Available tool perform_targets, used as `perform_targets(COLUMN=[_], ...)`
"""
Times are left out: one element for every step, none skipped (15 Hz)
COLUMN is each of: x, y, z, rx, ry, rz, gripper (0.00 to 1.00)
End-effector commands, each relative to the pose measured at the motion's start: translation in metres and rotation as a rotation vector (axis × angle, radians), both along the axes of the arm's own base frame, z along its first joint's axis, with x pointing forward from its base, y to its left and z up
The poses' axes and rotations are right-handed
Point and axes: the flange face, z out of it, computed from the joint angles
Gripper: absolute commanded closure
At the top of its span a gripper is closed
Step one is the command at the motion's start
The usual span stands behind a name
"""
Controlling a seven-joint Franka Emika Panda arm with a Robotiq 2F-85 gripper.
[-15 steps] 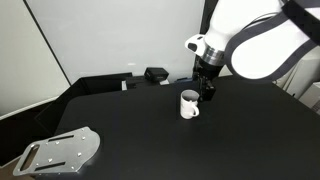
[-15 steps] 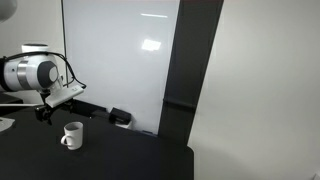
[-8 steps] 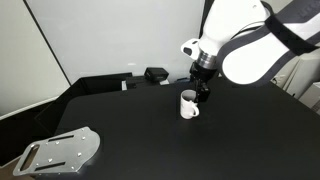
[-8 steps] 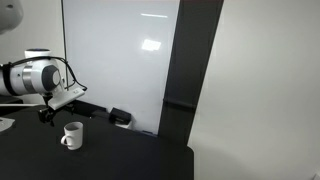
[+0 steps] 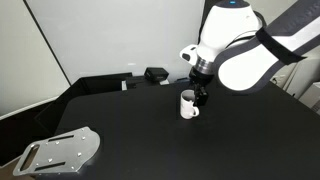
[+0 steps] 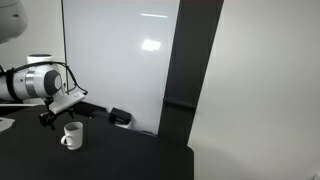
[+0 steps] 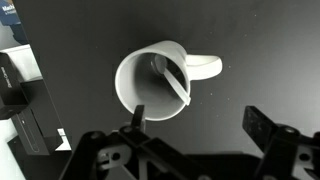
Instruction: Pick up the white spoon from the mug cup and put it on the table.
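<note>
The white spoon's handle end (image 7: 184,97) leans over the mug's rim, between the sides of the robot's open fingers, so the gripper should next go down toward it and close on it.
The white mug cup (image 7: 155,78) stands on the black table (image 7: 260,50), seen from above in the wrist view, handle to the right. The white spoon (image 7: 173,82) leans inside it, its handle end over the rim at lower right. My gripper (image 7: 197,118) is open, above the mug; one finger overlaps the mug's lower rim, the other is over bare table to the right. In both exterior views the mug (image 5: 188,104) (image 6: 71,135) sits just under the gripper (image 5: 203,95) (image 6: 46,117). Only the spoon's handle end shows at the mug's rim in exterior view 1; the spoon does not show in exterior view 2.
A grey metal plate with slots (image 5: 60,152) lies at the table's near left corner. A small black box (image 5: 155,74) (image 6: 121,117) sits at the table's back edge. White wall panels stand behind the table.
The arm has shifted slightly to the left and lower toward the mug. The mug and spoon have not moved.
</note>
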Motion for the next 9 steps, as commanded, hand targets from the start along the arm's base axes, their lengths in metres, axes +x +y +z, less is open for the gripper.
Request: perform_targets(x=[0.007, 0.007, 0.007, 0.007, 0.006, 0.006, 0.006, 0.006, 0.006], y=[0.001, 0.000, 0.000, 0.000, 0.000, 0.000, 0.000, 0.000, 0.000], z=[-0.005, -0.007, -0.008, -0.010, -0.012, -0.013, -0.014, -0.014, -0.016], rx=[-0.009, -0.010, -0.010, -0.010, -0.011, -0.012, -0.012, -0.013, -0.014], ry=[-0.012, -0.010, -0.008, -0.006, -0.004, -0.003, -0.002, -0.001, 0.000], rz=[-0.024, -0.025, -0.027, -0.027, -0.028, -0.028, -0.028, -0.028, -0.028], gripper=[0.00, 0.00, 0.00, 0.00, 0.00, 0.00, 0.00, 0.00, 0.00])
